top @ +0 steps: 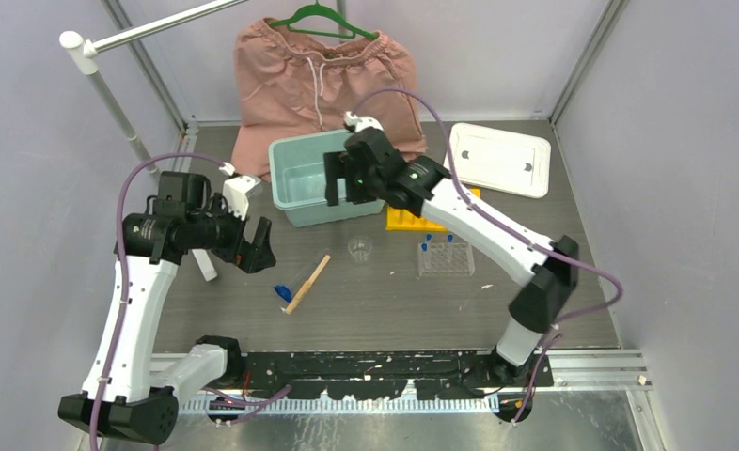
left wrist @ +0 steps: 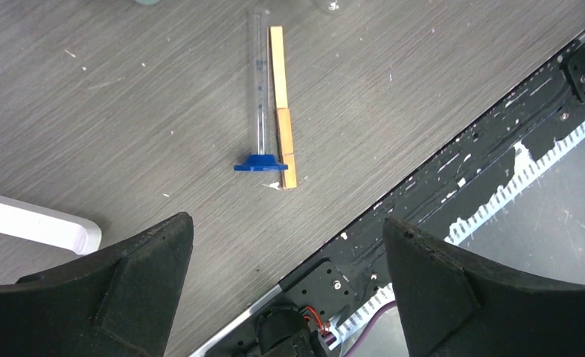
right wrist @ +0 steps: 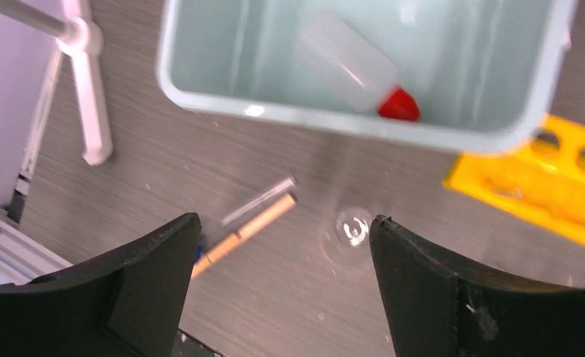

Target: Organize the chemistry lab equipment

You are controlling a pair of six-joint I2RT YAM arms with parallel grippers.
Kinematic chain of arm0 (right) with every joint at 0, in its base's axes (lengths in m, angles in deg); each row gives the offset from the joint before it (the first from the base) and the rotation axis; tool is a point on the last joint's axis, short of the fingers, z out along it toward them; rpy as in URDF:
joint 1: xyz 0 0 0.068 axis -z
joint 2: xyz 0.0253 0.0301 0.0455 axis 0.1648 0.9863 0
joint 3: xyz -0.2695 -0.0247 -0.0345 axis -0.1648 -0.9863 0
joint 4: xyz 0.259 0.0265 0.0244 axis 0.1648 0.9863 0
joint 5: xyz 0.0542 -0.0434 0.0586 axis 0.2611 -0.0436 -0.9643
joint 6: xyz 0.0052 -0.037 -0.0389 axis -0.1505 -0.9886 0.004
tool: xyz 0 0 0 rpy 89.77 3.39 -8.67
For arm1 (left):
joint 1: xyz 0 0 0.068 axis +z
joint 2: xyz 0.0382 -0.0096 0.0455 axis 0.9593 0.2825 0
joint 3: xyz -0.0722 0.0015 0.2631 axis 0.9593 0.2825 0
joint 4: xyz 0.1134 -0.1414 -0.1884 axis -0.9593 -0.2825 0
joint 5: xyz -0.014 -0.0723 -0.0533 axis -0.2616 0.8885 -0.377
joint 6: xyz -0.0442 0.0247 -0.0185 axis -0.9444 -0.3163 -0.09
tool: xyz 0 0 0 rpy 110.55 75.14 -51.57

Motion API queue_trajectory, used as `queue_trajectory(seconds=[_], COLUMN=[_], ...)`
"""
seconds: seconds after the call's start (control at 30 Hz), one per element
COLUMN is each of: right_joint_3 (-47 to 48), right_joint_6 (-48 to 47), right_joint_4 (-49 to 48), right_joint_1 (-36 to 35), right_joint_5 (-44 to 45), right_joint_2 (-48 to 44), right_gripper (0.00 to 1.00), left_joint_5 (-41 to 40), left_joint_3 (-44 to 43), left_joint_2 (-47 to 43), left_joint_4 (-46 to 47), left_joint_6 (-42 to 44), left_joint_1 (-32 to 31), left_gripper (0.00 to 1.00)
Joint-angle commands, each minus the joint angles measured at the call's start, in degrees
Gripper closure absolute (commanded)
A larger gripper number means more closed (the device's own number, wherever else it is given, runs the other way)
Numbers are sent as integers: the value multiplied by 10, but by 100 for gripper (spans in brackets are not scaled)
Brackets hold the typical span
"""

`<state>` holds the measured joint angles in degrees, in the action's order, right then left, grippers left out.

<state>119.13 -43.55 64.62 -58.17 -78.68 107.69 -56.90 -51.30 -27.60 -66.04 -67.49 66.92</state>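
The thin clear tube is below my left gripper and to its right in the top view, so my gripper moves that way down onto the tube's bare body (top: pixel 302 275) (left wrist: pixel 261 93) next.
The wooden stick (top: pixel 307 284) lies on the table beside a thin clear tube with a small blue piece (top: pixel 281 292) at its end; both also show in the left wrist view, stick (left wrist: pixel 281 119) and blue piece (left wrist: pixel 260 163). The tiny clear beaker (top: pixel 360 247) stands mid-table. The white red-nozzled squeeze bottle (right wrist: pixel 353 67) lies inside the teal bin (top: pixel 311 178). The clear rack (top: pixel 445 256) holds blue-capped tubes; the yellow rack (top: pixel 413 221) lies behind it. My left gripper (top: pixel 255 246) is open and empty, left of the stick. My right gripper (top: pixel 333 178) is open and empty above the bin.
Pink shorts on a green hanger (top: pixel 323 70) lie at the back. The white bin lid (top: pixel 499 159) lies at the back right. A white stand pole (top: pixel 112 99) rises at the left, its foot (right wrist: pixel 88 89) on the table. The black rail (top: pixel 394 362) runs along the near edge.
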Motion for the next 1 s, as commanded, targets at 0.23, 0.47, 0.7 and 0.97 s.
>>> queue_trajectory(seconds=[0.23, 0.47, 0.7, 0.97], right_joint_3=[-257, -269, -224, -256], right_joint_6=[22, 35, 42, 60], right_joint_4=[-42, -89, -52, -61], right_joint_1=[18, -23, -37, -30], right_joint_5=[20, 30, 66, 104], right_joint_2=[-104, -78, -40, -55], right_gripper=[37, 42, 43, 49], left_joint_5=[-1, -21, -20, -38], left_joint_3=[51, 96, 133, 182], left_joint_2=[-18, -8, 3, 67], left_joint_4=[42, 69, 108, 147], left_joint_6=[40, 38, 72, 131], left_joint_1=[3, 3, 2, -16], left_gripper=[3, 9, 17, 25])
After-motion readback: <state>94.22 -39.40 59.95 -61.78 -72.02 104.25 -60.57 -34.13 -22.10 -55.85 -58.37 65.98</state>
